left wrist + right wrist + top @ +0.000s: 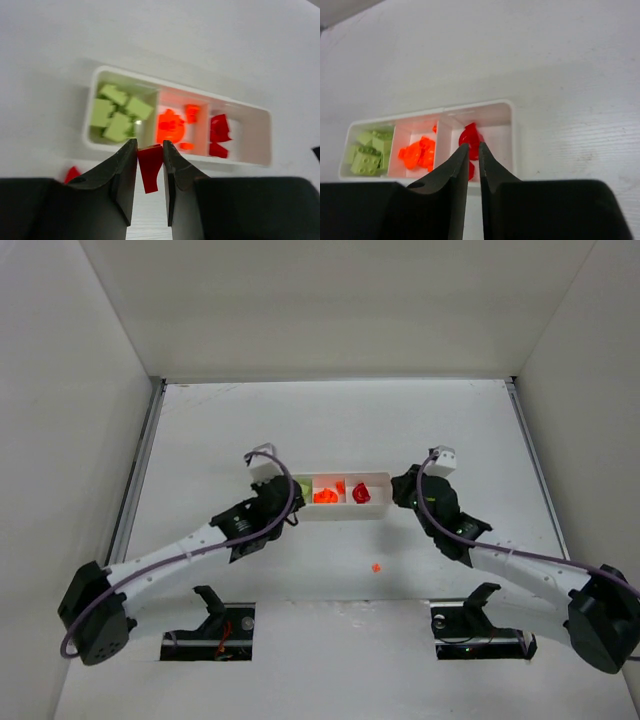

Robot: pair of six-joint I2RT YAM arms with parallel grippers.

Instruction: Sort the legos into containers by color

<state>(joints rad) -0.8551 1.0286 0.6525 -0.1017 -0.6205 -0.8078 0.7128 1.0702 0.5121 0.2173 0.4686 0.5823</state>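
I need to move my left gripper to the right in the top view and lower it over the tray's red section (373, 491) (239, 133) to let go of the red lego, because its color is collected there.
The white three-compartment tray (345, 512) sits mid-table. In the left wrist view the tray (240, 104) holds yellow-green legos (117, 112) on the left, orange legos (171, 126) in the middle and red legos (218, 134) on the right. My left gripper (150, 145) is shut on a red lego (149, 170) just before the tray's near rim; in the top view it (288, 498) is at the tray's left end. My right gripper (474, 146) has its jaws almost together with nothing visibly held, over the red legos (470, 136) in the tray (516, 140); in the top view it (402, 490) is at the right end.
A loose orange lego (376, 567) lies on the table in front of the tray. A loose red lego (71, 174) lies beside my left finger, near the tray's left end. White walls enclose the table on three sides.
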